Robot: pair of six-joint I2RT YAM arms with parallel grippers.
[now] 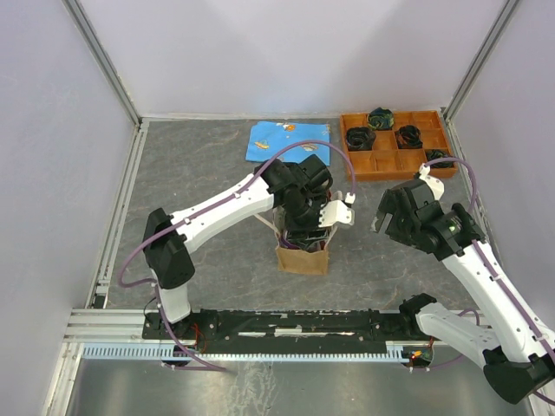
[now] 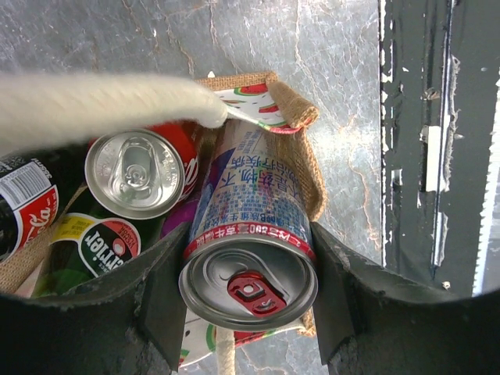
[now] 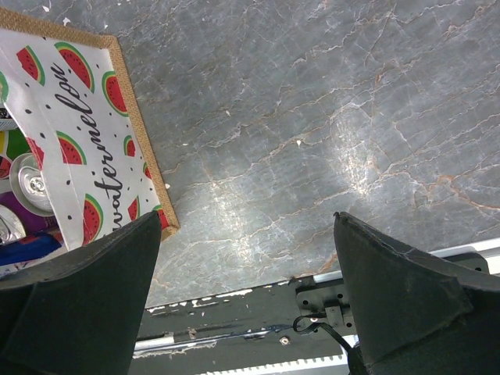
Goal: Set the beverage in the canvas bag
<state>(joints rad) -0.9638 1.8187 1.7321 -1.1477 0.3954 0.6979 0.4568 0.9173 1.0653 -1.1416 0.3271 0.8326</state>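
Note:
I need to lower my left gripper next toward the bag's corner by the watermelon print (image 1: 327,246) (image 2: 291,129) and release the can there. Only the lower end of the can reaches inside the bag's opening.
The beverage (image 2: 248,285) is a blue-and-white can with a red pull tab. My left gripper (image 2: 248,238) is shut on it just below its top rim. The can's lower end reaches into the mouth of the canvas bag (image 2: 301,109), at the corner by the watermelon print. A white rope handle (image 2: 101,105) crosses above the opening. From above, the left gripper (image 1: 310,221) hangs right over the bag (image 1: 302,257). My right gripper (image 3: 246,219) is open over bare table to the bag's right, with the bag's printed side (image 3: 70,117) at its left; from above, that gripper (image 1: 387,217) holds nothing.
Inside the bag stand a red can with a silver top (image 2: 137,172), a green Perrier bottle (image 2: 94,242) and a black can (image 2: 23,203). An orange compartment tray (image 1: 395,165) with dark rolls sits at the back right. A blue cloth (image 1: 286,140) lies behind the bag.

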